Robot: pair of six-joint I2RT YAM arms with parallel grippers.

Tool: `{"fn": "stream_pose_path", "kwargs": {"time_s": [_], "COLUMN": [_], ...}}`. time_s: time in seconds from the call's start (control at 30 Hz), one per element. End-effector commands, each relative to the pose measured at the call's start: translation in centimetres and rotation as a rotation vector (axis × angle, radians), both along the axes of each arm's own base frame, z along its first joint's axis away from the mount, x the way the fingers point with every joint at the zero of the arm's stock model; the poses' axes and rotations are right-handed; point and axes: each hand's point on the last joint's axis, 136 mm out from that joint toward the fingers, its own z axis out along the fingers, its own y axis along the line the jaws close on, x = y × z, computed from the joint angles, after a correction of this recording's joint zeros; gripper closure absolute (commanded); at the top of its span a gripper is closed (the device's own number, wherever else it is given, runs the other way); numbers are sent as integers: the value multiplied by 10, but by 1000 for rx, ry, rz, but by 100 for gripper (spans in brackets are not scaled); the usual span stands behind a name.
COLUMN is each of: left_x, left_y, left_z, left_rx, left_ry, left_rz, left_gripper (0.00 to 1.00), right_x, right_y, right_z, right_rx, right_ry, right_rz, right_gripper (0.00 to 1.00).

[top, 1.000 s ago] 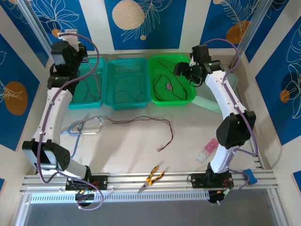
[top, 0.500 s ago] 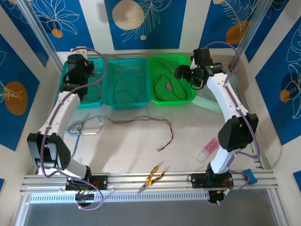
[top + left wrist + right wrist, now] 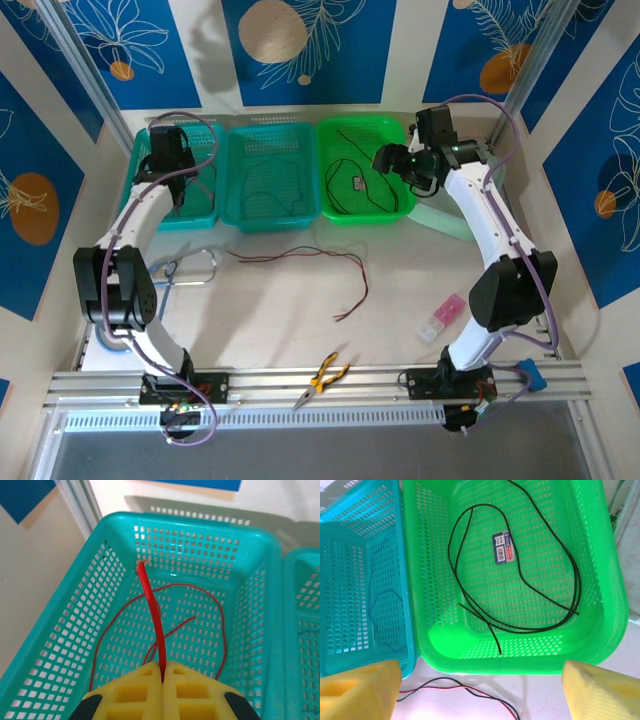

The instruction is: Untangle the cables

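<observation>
The red cable's other part already loops at the bottom of the teal basket (image 3: 201, 190) beneath my left gripper, so next I need to lower that gripper toward it and let go of the cable.
My left gripper (image 3: 163, 667) is shut on a red cable (image 3: 150, 595) that rises from between its yellow pads, while the rest of it loops across the floor of the left teal basket (image 3: 250, 535). In the top view this gripper (image 3: 165, 148) hangs over that basket (image 3: 205, 215). Over the near edge of the green basket (image 3: 520, 662), my right gripper (image 3: 480, 690) stands open and empty. A black cable (image 3: 520, 575) is coiled inside that basket. On the table, a red and a dark cable (image 3: 300, 255) lie twisted together, well below the right pads.
The middle teal basket (image 3: 232, 215) holds a thin dark cable (image 3: 270, 200). A light-blue tube loop (image 3: 180, 270) lies near the left arm. Yellow-handled pliers (image 3: 325, 378) rest at the front rail, a pink and white piece (image 3: 442, 318) by the right arm.
The left arm has swung right and in over the left teal basket, still shut on the red cable. The right gripper has shifted only slightly.
</observation>
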Motion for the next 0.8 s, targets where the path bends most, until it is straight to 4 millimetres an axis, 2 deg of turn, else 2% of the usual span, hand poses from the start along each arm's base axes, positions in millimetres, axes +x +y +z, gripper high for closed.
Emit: {"fn": "stream_pose_path", "kwargs": {"time_s": [0.0, 0.13, 0.27, 0.43, 0.53, 0.7, 0.77], "left_x": [-6, -9, -6, -3, 0, 8, 10], "left_y": [29, 47, 45, 42, 38, 36, 32], "left_z": [-27, -56, -75, -86, -90, -111, -111], "left_rx": [-98, -240, -271, -296, -316, -399, -419], "left_ry": [52, 119, 169, 192, 197, 264, 276], "left_rz": [94, 138, 125, 114, 94, 77, 64], "left_gripper": [100, 100, 100, 100, 83, 82, 73], "right_x": [-13, -14, -14, -16, -18, -23, -24], "right_y": [9, 14, 19, 21, 19, 16, 15], "right_z": [5, 0, 1, 3, 5, 7, 8], "right_rx": [-2, -29, -14, -21, -32, -35, -34], "right_ry": [-4, 1, 3, 2, -3, -4, -8], "right_rz": [45, 58, 64, 74, 76, 74, 71], "right_gripper": [16, 16, 16, 16, 16, 16, 16]}}
